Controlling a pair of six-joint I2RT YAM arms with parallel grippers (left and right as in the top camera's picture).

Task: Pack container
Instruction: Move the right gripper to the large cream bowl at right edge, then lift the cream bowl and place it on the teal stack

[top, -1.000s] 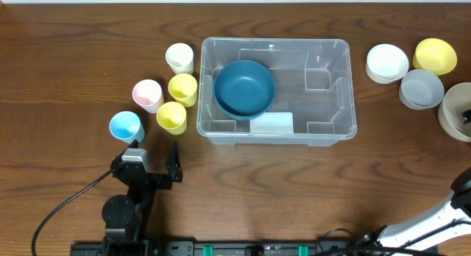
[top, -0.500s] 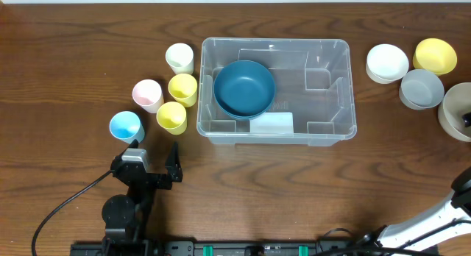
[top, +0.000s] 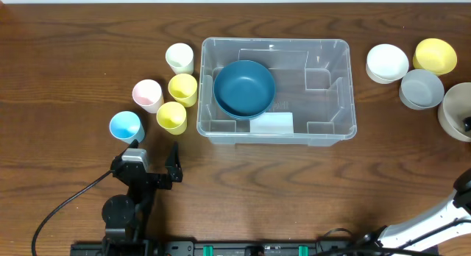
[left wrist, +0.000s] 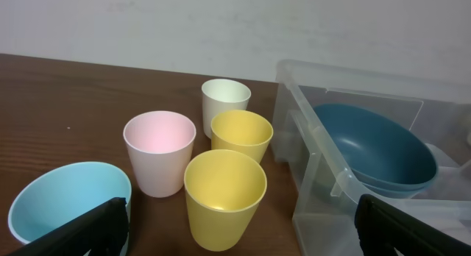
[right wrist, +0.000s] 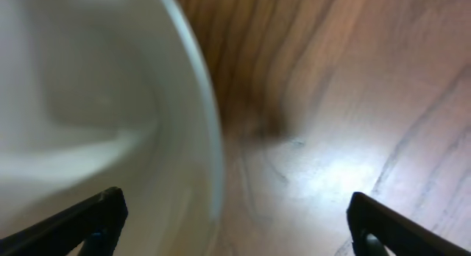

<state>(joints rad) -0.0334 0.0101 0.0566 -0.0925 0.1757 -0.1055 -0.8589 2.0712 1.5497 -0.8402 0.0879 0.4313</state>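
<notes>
The beige bowl's rim stands between the right gripper's open fingers, so the right gripper should next move back a little and close its fingers on that rim.
The clear container [top: 346,87] stands at the table's middle with a dark blue bowl [top: 244,88] in its left part and a white label [top: 272,123] at its front wall. It also shows in the left wrist view [left wrist: 324,175]. My left gripper [top: 154,149] is open and empty, just in front of the cups. In its wrist view [left wrist: 239,234] a yellow cup [left wrist: 224,197] stands between the fingers. My right gripper [top: 466,119] is at the far right edge over a beige bowl [top: 452,109]. It is open [right wrist: 235,223], with the bowl's rim [right wrist: 210,160] between its fingers.
Several cups stand left of the container: cream [top: 179,58], pink [top: 147,95], two yellow [top: 182,89] [top: 171,117] and light blue [top: 125,126]. A white bowl [top: 387,63], a yellow bowl [top: 435,56] and a grey bowl [top: 422,88] sit at the right.
</notes>
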